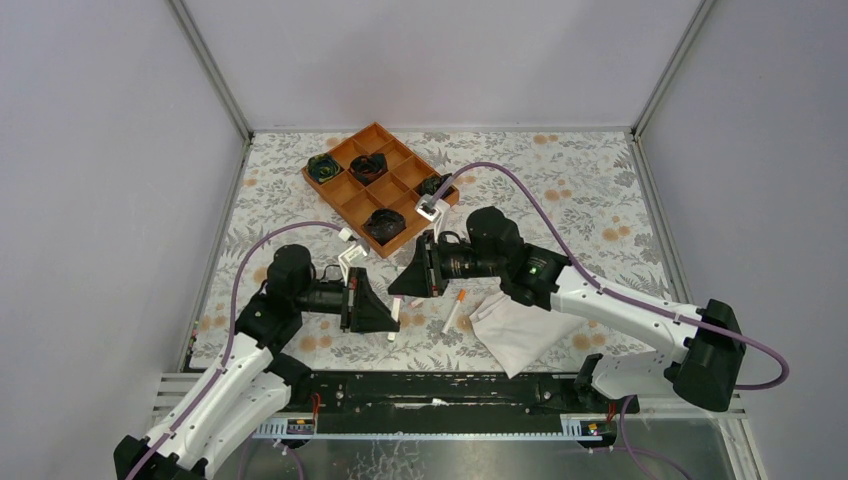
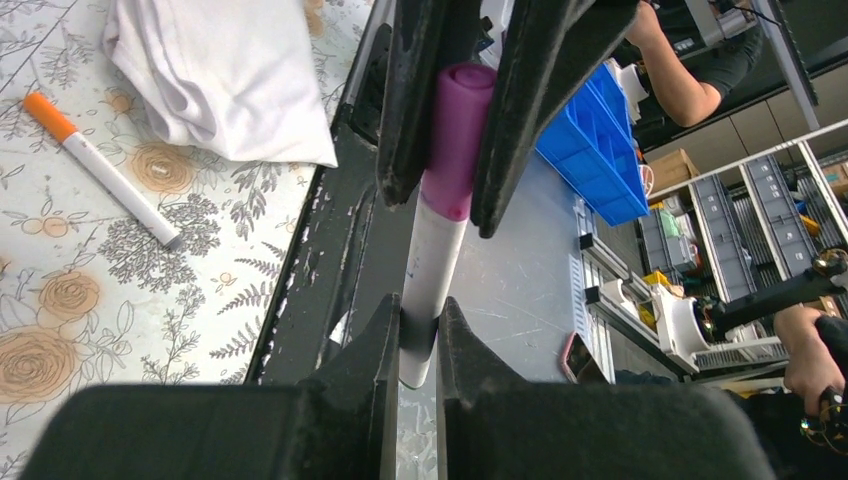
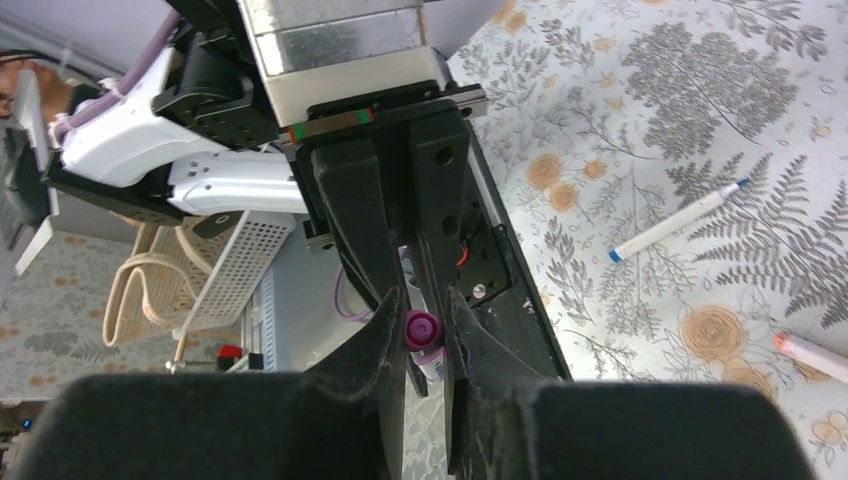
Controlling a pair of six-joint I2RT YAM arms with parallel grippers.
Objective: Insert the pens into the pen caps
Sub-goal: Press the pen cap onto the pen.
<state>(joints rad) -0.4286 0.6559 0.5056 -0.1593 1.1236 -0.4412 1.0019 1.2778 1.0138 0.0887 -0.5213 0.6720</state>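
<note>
The left gripper lowers toward the orange-capped pen (image 1: 455,312) next, tilting down to lay the white pen alongside, since the purple cap (image 3: 421,330) sits over the white pen's top end.
My left gripper (image 2: 418,318) is shut on the lower end of a white pen barrel (image 2: 435,255). My right gripper (image 3: 425,308) is shut on a purple cap (image 3: 421,330) that sits over the top end of that same pen (image 2: 460,120). The two grippers meet tip to tip above the table, the left (image 1: 392,318) and the right (image 1: 395,288). An orange-capped pen (image 1: 455,312) lies on the table beside them; it also shows in the left wrist view (image 2: 100,170). A blue-tipped pen (image 3: 680,222) and a pink-ended pen (image 3: 812,353) lie on the floral cloth.
A folded white cloth (image 1: 515,328) lies right of the grippers. An orange compartment tray (image 1: 352,205) with dark bundles in some cells stands at the back. The black rail (image 1: 440,390) runs along the table's near edge.
</note>
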